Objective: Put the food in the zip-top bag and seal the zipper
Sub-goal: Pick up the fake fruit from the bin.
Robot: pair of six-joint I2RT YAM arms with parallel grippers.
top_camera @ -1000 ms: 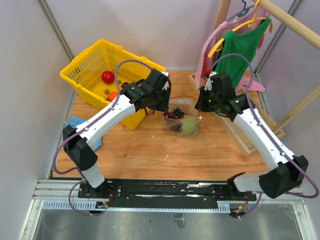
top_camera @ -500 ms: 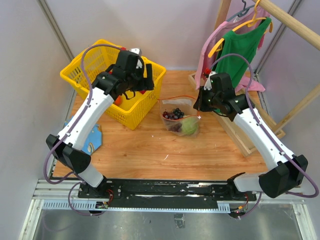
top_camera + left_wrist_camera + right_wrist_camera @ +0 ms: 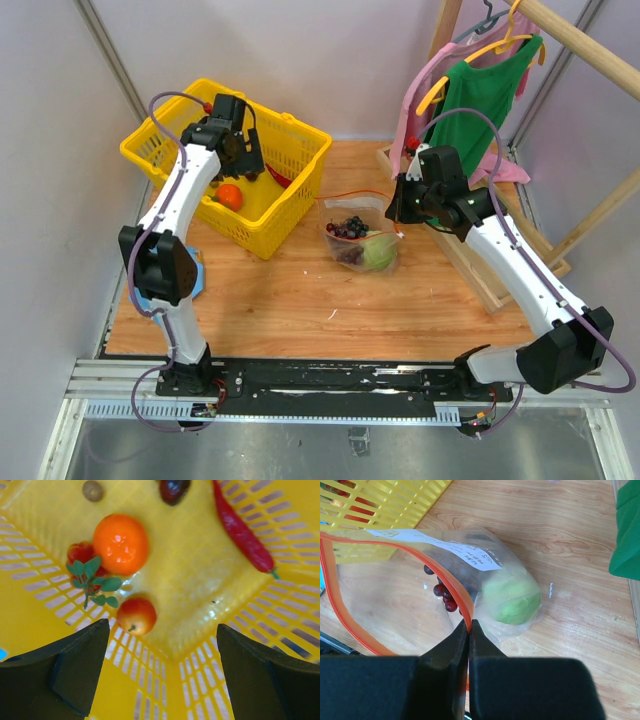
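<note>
Next, my left gripper will lower deep into the yellow basket to straddle the small red round fruit (image 3: 136, 615) below it, since my open fingers hang higher.
The zip-top bag (image 3: 362, 243) lies mid-table with its mouth held up, a light-green ball (image 3: 512, 599) and dark grapes (image 3: 442, 590) inside. My right gripper (image 3: 468, 622) is shut on the red-orange zipper (image 3: 395, 546) at the bag's right edge, seen from above as the right gripper (image 3: 400, 220). My left gripper (image 3: 162, 625) is open and empty, hanging over the yellow basket (image 3: 285, 205). Below it lie an orange (image 3: 121, 544), a small red round fruit (image 3: 136, 615) and a red tomato with green leaves (image 3: 80, 554). From above the left gripper (image 3: 243, 165) is by the orange (image 3: 229, 196).
A red chili (image 3: 242, 530), a dark fruit (image 3: 172, 489) and a small brown ball (image 3: 93, 490) also lie in the basket. A wooden rack with green and pink garments (image 3: 480, 90) stands at the right. A blue cloth (image 3: 193, 278) lies by the left arm.
My left arm swung from the bag's mouth leftward to over the basket, and its jaws opened wide. The right gripper stayed shut on the zipper.
</note>
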